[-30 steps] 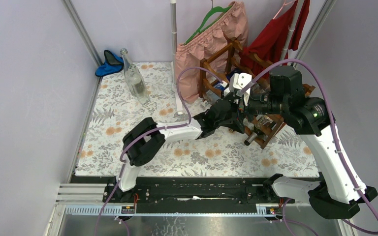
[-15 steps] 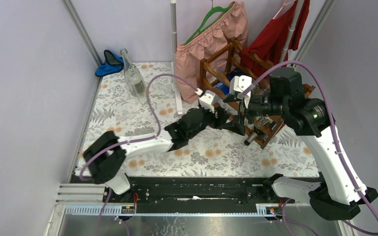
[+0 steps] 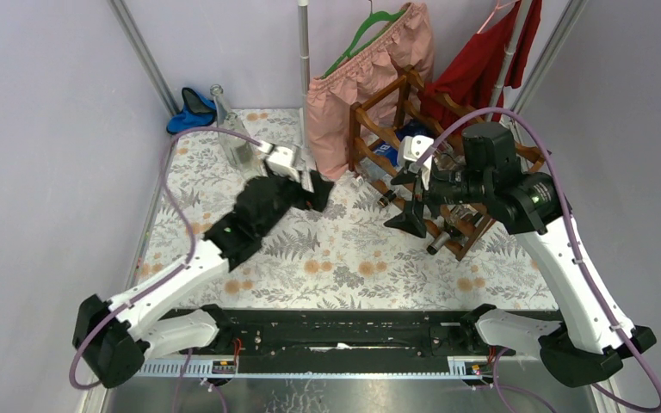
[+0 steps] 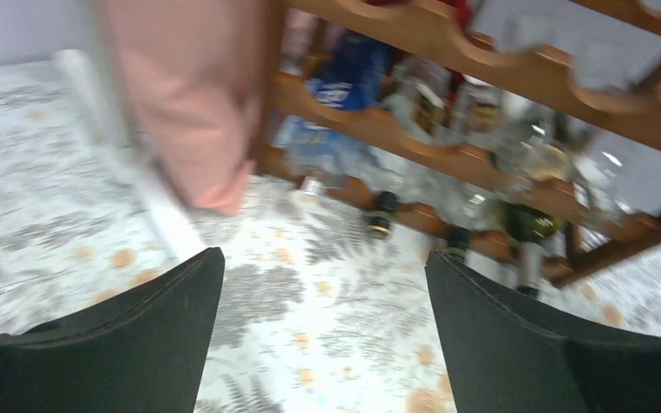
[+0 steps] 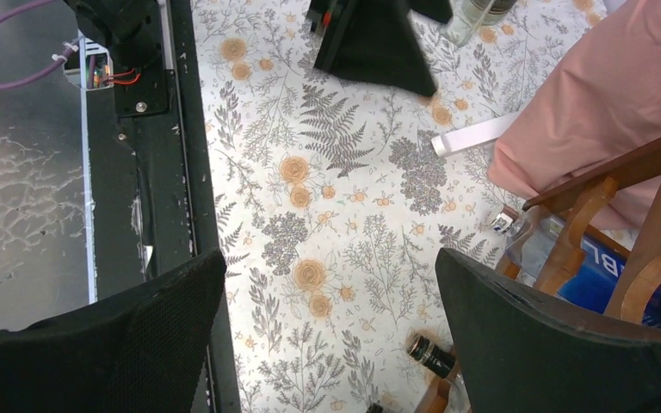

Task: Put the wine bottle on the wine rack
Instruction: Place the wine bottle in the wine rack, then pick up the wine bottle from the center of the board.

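My left gripper should swing outward, away from the rack [image 3: 396,107], onto the near wine bottle's neck, which stands to the gripper's left in the top view.
Two clear glass bottles stand upright at the table's back left, the front one's lower body partly hidden behind my left wrist. The reddish-brown wine rack [image 3: 396,107] stands at the back right and holds several bottles lying in its tiers. It also shows in the left wrist view [image 4: 447,41] and the right wrist view [image 5: 650,245]. My left gripper [image 3: 310,191] is open and empty over the floral cloth, between bottles and rack [image 4: 323,258]. My right gripper [image 3: 406,200] is open and empty just in front of the rack [image 5: 331,258].
A pink garment [image 3: 370,60] and a red garment [image 3: 491,60] hang on a stand behind the rack. Its white pole [image 3: 305,52] and foot bar [image 3: 312,176] stand mid-table. A blue item [image 3: 191,112] lies in the back left corner. Walls close both sides.
My left arm has swung left, away from the rack front and toward the standing bottles. My right gripper has stayed by the rack, open.
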You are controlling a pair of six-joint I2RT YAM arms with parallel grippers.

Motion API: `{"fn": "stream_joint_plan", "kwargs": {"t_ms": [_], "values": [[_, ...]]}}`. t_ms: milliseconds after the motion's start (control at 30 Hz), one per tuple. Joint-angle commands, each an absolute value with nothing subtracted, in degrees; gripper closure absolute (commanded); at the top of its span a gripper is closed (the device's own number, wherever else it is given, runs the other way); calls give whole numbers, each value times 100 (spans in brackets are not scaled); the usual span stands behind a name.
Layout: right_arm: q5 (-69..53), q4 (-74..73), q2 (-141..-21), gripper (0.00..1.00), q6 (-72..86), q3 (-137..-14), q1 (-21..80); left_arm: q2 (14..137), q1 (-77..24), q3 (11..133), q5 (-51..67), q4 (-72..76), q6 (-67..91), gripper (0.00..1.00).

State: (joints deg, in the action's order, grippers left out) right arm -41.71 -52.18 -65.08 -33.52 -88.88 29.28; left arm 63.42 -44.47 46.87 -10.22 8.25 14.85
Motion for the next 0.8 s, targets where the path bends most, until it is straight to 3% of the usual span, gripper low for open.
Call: {"fn": "stream_joint_plan", "kwargs": {"t_ms": [0,400,767], "values": [[-4336,-4737,-6324,0,-3282,-8691,2864,5785,-3469,4715,-574,24,1543,4],[-4350,-3751,-6240,0,-3174,-7229,2864,6024,-1230,6141,714,-1063,1994,1],[-4952,-2953,-6291,0,-3534,-5745,2865,6864,-574,7140,-576,-1570,2184,3]]}}
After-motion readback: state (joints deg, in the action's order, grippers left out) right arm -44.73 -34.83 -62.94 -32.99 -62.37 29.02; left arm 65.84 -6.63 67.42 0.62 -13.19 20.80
